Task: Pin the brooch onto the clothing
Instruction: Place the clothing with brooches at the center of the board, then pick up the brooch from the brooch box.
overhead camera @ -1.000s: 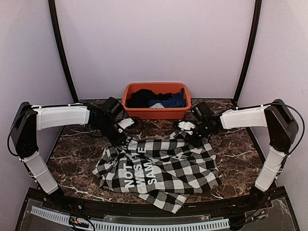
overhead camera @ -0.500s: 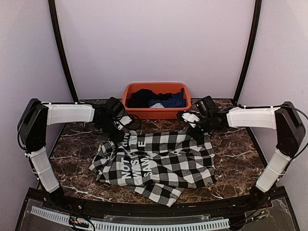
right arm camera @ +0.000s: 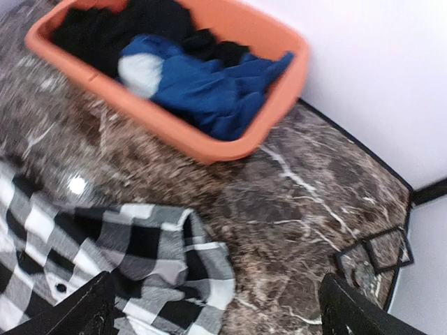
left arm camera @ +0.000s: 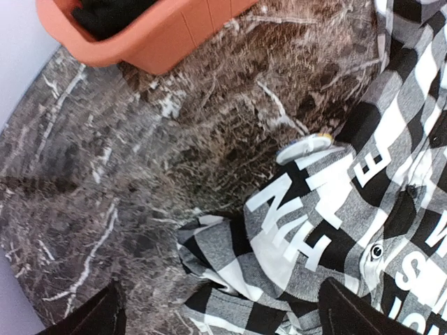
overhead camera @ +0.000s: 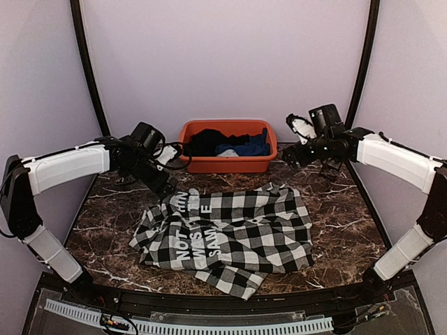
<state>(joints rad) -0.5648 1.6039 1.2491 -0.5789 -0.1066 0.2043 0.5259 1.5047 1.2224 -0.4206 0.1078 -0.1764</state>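
Note:
My right gripper should next go down and to the right in the top view into the small black case [overhead camera: 330, 169] [right arm camera: 370, 259], since the case lies aside from its open fingers.
The clothing [overhead camera: 230, 234], a black-and-white check shirt with white block letters, lies spread on the dark marble table [overhead camera: 112, 209]. My left gripper [overhead camera: 165, 187] hangs open just above the shirt's back left corner [left arm camera: 230, 258], with nothing between its fingers [left arm camera: 353, 314]. My right gripper [overhead camera: 290, 155] is open and empty, raised over the table right of the basket, behind the shirt's back right corner [right arm camera: 174, 258]. A small white oval piece [left arm camera: 304, 148] with a yellowish end lies at the shirt's back edge. I cannot tell whether it is the brooch.
An orange basket [overhead camera: 227, 165] stands at the back middle of the table. It holds a black garment [right arm camera: 105, 31] and a blue one [right arm camera: 209, 87]. A black frame runs round the table, and pale walls close it in on three sides.
Both grippers have opened and let go of the shirt's back edge. Both arms have risen and drawn back outward. The shirt now lies a little farther back.

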